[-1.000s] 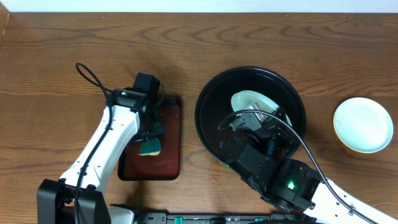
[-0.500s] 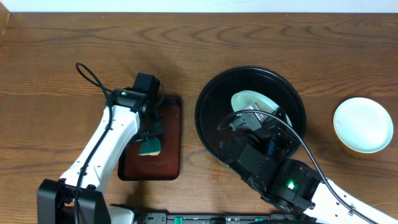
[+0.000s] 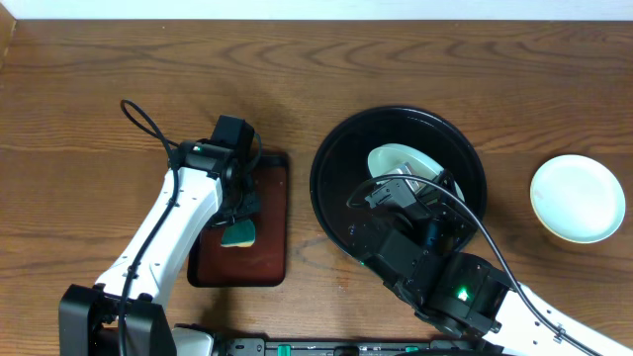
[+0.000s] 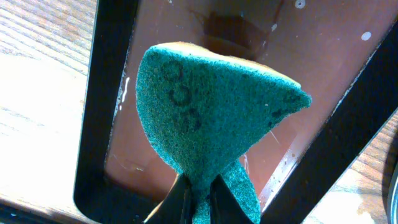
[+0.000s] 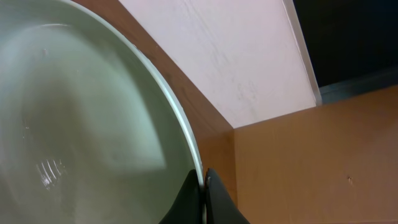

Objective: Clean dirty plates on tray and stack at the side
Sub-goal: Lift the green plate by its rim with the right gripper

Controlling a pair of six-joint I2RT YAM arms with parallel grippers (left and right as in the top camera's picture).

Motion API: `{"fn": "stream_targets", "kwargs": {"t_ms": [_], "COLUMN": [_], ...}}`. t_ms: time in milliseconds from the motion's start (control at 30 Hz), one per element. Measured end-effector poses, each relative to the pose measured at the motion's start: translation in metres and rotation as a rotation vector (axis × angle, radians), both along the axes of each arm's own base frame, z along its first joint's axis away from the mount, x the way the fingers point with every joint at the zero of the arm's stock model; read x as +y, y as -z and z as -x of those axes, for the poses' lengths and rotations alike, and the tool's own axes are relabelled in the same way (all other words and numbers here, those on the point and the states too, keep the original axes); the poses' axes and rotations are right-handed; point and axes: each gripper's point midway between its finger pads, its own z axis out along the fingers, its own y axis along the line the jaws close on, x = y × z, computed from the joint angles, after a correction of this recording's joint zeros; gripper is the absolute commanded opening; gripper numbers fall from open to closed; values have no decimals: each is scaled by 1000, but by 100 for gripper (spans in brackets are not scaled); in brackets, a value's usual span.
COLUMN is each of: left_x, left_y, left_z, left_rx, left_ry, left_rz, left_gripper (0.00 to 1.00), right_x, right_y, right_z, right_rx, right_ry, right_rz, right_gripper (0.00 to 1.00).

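Observation:
The other pale plate (image 3: pixel 578 199) is already off to the side. I need to swing my right gripper to the right in the overhead view next, level its plate and lower it onto that one.
The black round tray (image 3: pixel 341 143) sits right of centre. My right gripper (image 3: pixel 410 188) is shut on the rim of a pale mint plate (image 3: pixel 396 161) and holds it tilted over the tray. In the right wrist view the plate (image 5: pixel 81 118) fills the left side, its rim pinched between my fingers (image 5: pixel 202 186). Another pale plate (image 3: pixel 578 198) lies on the bare wood at the right side. My left gripper (image 3: pixel 237 213) is shut on a green sponge (image 3: pixel 238 234), which fills the left wrist view (image 4: pixel 211 118) with my fingers (image 4: pixel 199 199) on its lower end. A third plate is not visible.
A small rectangular dark-brown tray (image 3: pixel 267 252) lies under the sponge, left of the black tray. It shows as the reddish surface (image 4: pixel 311 62) in the left wrist view. A pale wall edge (image 3: pixel 316 10) runs along the table's far side.

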Motion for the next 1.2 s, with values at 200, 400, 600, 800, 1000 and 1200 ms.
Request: {"fn": "stream_targets", "kwargs": {"t_ms": [200, 400, 600, 800, 1000, 1200], "left_x": [0, 0, 0, 0, -1, -1], "left_y": [0, 0, 0, 0, 0, 0], "left_z": [0, 0, 0, 0, 0, 0], "left_rx": [0, 0, 0, 0, 0, 1], "left_ry": [0, 0, 0, 0, 0, 0], "left_rz": [0, 0, 0, 0, 3, 3], "left_gripper": [10, 10, 10, 10, 10, 9], "right_x": [0, -2, -8, -6, -3, -12], "right_y": [1, 6, 16, 23, 21, 30], "right_z": [0, -5, -9, -9, -14, -15], "right_rx": [8, 31, 80, 116, 104, 137], "right_ry": [-4, 4, 18, 7, 6, 45], "right_rz": [-1, -37, -67, -100, -133, -186], "right_gripper": [1, 1, 1, 1, 1, 1]}}
